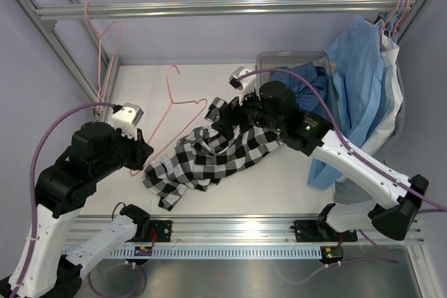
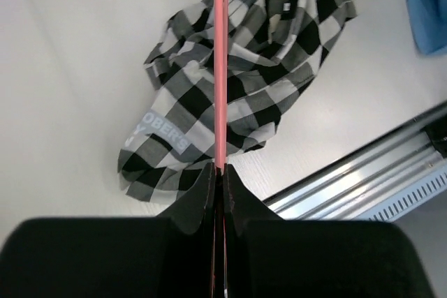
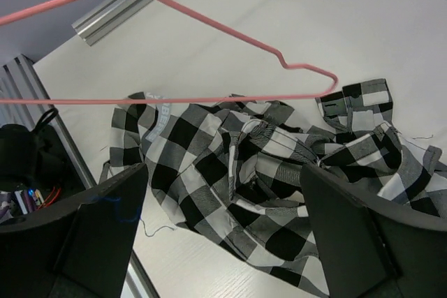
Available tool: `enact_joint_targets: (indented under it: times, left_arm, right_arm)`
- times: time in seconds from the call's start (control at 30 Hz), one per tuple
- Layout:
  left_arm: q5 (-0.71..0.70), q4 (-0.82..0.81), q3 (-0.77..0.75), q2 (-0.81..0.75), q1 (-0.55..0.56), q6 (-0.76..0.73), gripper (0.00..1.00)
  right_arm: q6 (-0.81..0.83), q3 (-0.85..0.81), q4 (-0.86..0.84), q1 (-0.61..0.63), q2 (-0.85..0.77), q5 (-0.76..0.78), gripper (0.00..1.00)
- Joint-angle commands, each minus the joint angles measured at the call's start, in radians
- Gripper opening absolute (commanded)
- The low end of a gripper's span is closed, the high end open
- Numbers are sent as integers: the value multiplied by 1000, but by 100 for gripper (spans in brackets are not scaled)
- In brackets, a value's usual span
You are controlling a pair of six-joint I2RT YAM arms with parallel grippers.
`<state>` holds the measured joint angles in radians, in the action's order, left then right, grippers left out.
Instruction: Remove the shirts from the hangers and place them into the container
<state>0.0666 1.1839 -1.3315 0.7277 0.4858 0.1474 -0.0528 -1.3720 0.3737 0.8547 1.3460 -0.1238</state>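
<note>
The robot's left gripper will next lift the hook of the pink hanger outward onto the metal bar (image 1: 108, 11), beside the other hanger, because the wire of the pink hanger is bare.
The black-and-white check shirt (image 1: 209, 155) lies crumpled on the white table (image 1: 279, 186). It also fills the left wrist view as the checked shirt (image 2: 244, 88) and the right wrist view as the same shirt (image 3: 279, 172). My left gripper (image 1: 143, 153) (image 2: 221, 169) is shut on the wire of a pink hanger (image 1: 183, 102) (image 2: 221, 68), which runs along the shirt's left side. My right gripper (image 1: 222, 122) (image 3: 223, 207) hovers open over the shirt's upper end, its fingers (image 3: 105, 228) wide apart. The dark blue shirt (image 1: 302, 82) sits in the clear container (image 1: 279, 56). The hanger (image 3: 209, 33) shows beyond the shirt.
Another pink hanger (image 1: 101, 40) hangs from the metal rail (image 1: 223, 8) at the back left. Light blue and white garments (image 1: 363, 82) hang on hangers (image 1: 399, 5) at the right, draping beside the container. An aluminium rail (image 1: 230, 225) runs along the table's near edge.
</note>
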Motion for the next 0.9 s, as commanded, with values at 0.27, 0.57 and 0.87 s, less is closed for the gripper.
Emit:
enact_joint_targets:
  times: [0.27, 0.57, 0.87]
  left_arm:
    - [-496, -200, -159, 108, -3, 129, 0]
    - [-463, -368, -294, 272, -131, 24, 0]
    - [-207, -440, -311, 367, -366, -11, 0]
  right_arm:
    - [-15, 65, 1, -2, -168, 82, 99]
    - [-87, 246, -24, -2, -338, 108, 100]
    - [-110, 358, -7, -2, -450, 156, 99]
